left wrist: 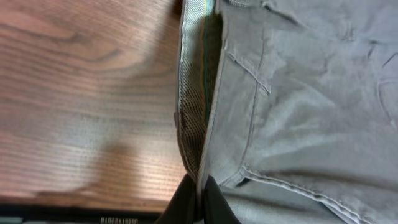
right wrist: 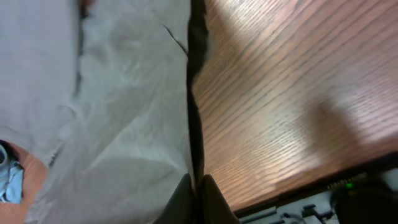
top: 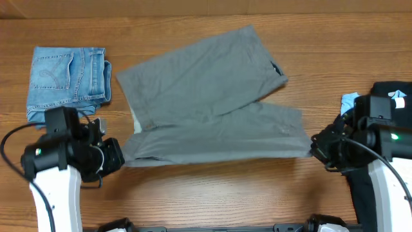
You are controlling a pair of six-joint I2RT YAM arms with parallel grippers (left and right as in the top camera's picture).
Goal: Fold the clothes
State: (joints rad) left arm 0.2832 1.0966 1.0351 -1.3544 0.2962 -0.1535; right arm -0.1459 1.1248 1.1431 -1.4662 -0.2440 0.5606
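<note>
I will next carry the pinched edge outward toward the waistband's far end (top: 123,82) with my left gripper and let it go, since the shorts still lie spread.
The clothes, grey shorts (top: 206,96), lie spread across the middle of the table, one leg angled to the far right and the other pointing right. My left gripper (top: 121,156) is at their near-left corner, shut on the waistband edge. In the left wrist view the waistband (left wrist: 194,93) with its speckled lining runs up from the closed left gripper (left wrist: 199,193). At the near leg's right end, my right gripper (top: 314,147) is shut on the hem. The right wrist view shows that hem edge (right wrist: 194,93) pinched in the closed right gripper (right wrist: 198,190).
Folded blue denim shorts (top: 67,80) lie at the far left. A black garment (top: 393,90) with a pale blue piece (top: 349,100) sits at the right edge, behind the right arm. Bare wooden table (top: 212,193) runs along the front.
</note>
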